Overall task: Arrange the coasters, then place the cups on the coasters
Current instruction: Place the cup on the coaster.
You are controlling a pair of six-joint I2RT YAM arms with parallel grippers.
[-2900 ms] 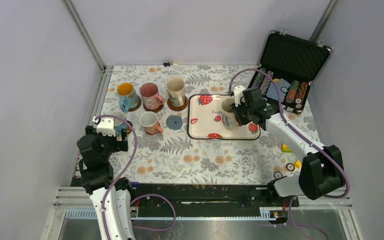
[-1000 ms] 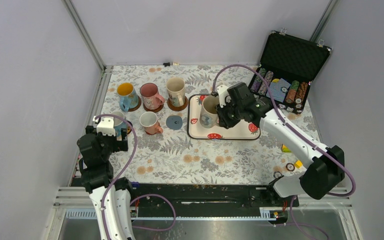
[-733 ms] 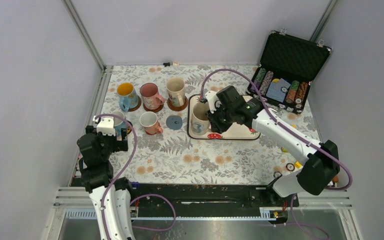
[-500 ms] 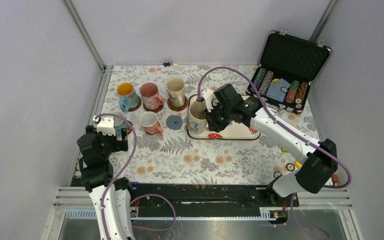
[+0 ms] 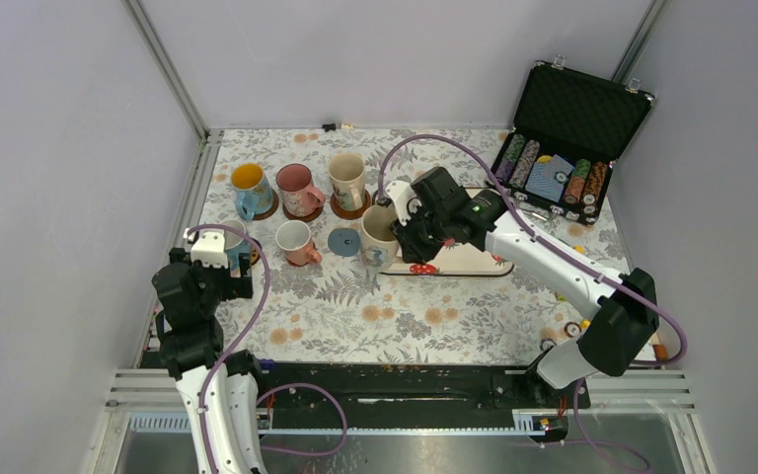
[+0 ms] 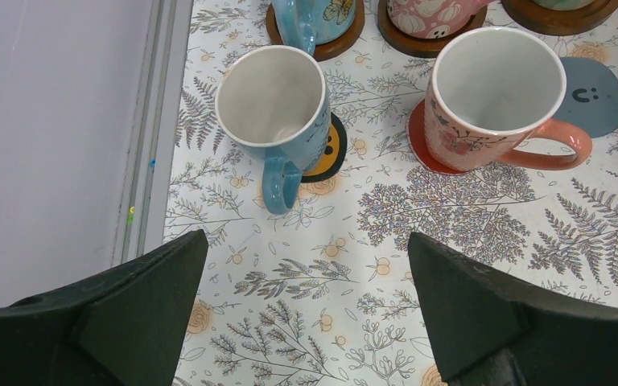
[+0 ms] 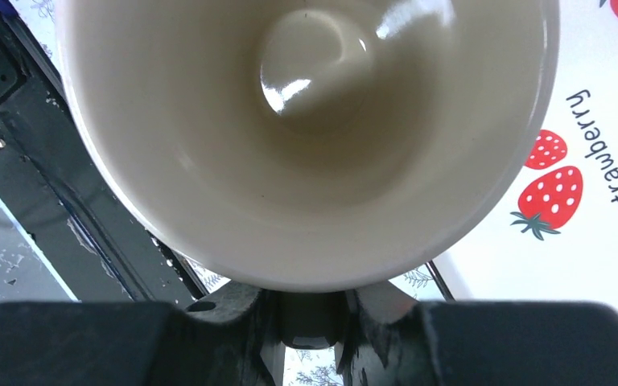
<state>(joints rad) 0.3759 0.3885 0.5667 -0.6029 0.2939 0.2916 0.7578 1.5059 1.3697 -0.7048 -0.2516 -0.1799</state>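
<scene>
The right gripper carries the cup over, then down, and releases it next, since the bare grey-blue coaster [image 5: 343, 241] lies below the gripper, to its left in the top view.
My right gripper [image 5: 401, 229] is shut on the handle of a cream cup [image 5: 378, 235], held at the left edge of the strawberry tray [image 5: 466, 260], just right of the bare grey-blue coaster [image 5: 343, 241]. In the right wrist view the cup [image 7: 306, 137] fills the frame, with its handle pinched in the right gripper [image 7: 310, 320]. A blue cup [image 5: 248, 188], a pink cup [image 5: 299, 190] and a cream cup [image 5: 346, 181] stand on brown coasters. The pink-handled cup [image 6: 491, 96] sits on the red coaster [image 6: 420, 154]. The white-and-blue cup [image 6: 272, 112] sits on the black-orange coaster [image 6: 334, 150]. My left gripper [image 6: 306, 241] is open, short of them.
An open black case of poker chips [image 5: 565, 148] stands at the back right. Loose chips [image 5: 572, 329] lie near the right arm's base. A metal frame rail [image 5: 197, 188] borders the floral cloth on the left.
The right arm has carried the cream cup leftward from the middle of the tray to its left edge, nearer the grey-blue coaster. The left arm has not moved.
</scene>
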